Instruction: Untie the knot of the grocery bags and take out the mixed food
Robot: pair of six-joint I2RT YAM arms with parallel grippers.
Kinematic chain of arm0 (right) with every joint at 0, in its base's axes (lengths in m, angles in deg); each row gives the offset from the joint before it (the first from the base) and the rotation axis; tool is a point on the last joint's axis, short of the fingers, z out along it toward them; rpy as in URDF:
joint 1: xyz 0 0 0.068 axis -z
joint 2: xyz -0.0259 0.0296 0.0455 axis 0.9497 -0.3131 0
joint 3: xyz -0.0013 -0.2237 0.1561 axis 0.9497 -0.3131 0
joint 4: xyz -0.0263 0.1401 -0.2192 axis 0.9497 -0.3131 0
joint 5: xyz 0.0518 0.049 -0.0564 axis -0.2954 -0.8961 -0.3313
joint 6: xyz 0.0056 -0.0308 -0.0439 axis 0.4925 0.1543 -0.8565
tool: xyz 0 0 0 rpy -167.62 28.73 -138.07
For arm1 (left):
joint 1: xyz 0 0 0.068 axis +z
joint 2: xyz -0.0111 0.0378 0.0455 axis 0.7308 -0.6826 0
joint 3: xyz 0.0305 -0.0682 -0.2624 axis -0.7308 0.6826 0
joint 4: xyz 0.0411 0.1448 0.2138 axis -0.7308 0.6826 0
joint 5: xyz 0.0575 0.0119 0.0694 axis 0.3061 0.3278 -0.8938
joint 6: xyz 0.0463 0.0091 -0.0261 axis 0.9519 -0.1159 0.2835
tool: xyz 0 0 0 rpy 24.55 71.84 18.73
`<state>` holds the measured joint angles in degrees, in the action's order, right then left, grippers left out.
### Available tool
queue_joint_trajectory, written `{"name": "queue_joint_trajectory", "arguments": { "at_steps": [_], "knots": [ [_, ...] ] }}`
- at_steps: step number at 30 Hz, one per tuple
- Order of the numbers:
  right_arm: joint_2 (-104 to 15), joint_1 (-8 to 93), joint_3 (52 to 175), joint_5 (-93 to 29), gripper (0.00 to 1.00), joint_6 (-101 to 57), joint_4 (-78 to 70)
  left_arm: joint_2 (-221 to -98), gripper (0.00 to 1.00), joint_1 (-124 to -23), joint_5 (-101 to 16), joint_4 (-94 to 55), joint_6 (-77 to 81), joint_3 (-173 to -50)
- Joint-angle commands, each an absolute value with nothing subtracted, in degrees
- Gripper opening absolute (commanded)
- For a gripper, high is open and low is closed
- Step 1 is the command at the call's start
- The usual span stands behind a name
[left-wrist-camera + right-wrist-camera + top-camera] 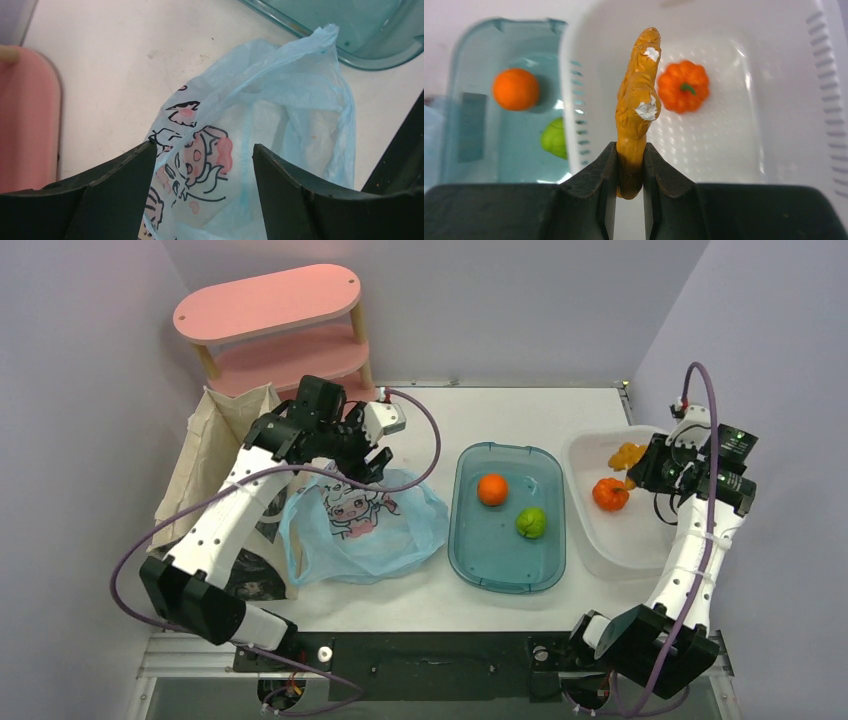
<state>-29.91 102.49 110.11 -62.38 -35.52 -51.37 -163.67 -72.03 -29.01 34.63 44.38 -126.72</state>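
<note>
The near part of the white basket's bottom is empty. I will next move my right gripper back and down to it and release the food piece (639,95) there.
The light blue grocery bag (362,525) with dark doodles lies slack on the table left of centre, and I see no knot in it. My left gripper (372,466) hovers at its far edge. In the left wrist view the gripper (202,155) is open, its fingers either side of the bag's (290,100) printed part. The orange fruit (492,489) and green fruit (531,522) lie in the teal tub (470,550). The snack packet is out of view. My right gripper (630,150) is shut on a lumpy yellow-brown food piece (639,95) above the white basket (734,150).
A small orange pumpkin (610,494) lies in the white basket (590,540) at the right. A beige canvas tote (215,450) stands left of the bag. A pink shelf (270,310) stands at the back left. The purple walls close in on both sides.
</note>
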Motion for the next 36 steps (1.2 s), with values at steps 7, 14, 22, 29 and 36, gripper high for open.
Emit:
{"name": "queue_joint_trajectory", "arguments": {
  "at_steps": [7, 14, 22, 29, 36],
  "knots": [
    [-35.86, 103.89, 104.71, -41.09, 0.0, -59.21, -63.5, -179.55, 0.7, -73.33, -30.78, 43.47, 56.69, -138.7],
    [-41.26, 103.75, 101.95, -37.79, 0.04, -62.11, -64.11, -183.6, 0.71, -76.11, -33.43, 44.78, 61.23, -136.22],
    [-42.17, 103.86, 105.78, -39.48, 0.67, -59.28, -65.52, -184.22, 0.02, -76.38, -35.75, 43.24, 59.42, -137.83],
    [-40.01, 103.81, 109.88, -50.9, 0.89, -54.57, -65.05, -188.69, 0.0, -72.28, -37.91, 33.08, 50.44, -147.19],
    [-39.36, 103.8, 110.45, -56.41, 0.91, -50.6, -63.55, -202.84, 0.0, -72.42, -38.22, 23.74, 38.86, -166.4]
  ]
}}
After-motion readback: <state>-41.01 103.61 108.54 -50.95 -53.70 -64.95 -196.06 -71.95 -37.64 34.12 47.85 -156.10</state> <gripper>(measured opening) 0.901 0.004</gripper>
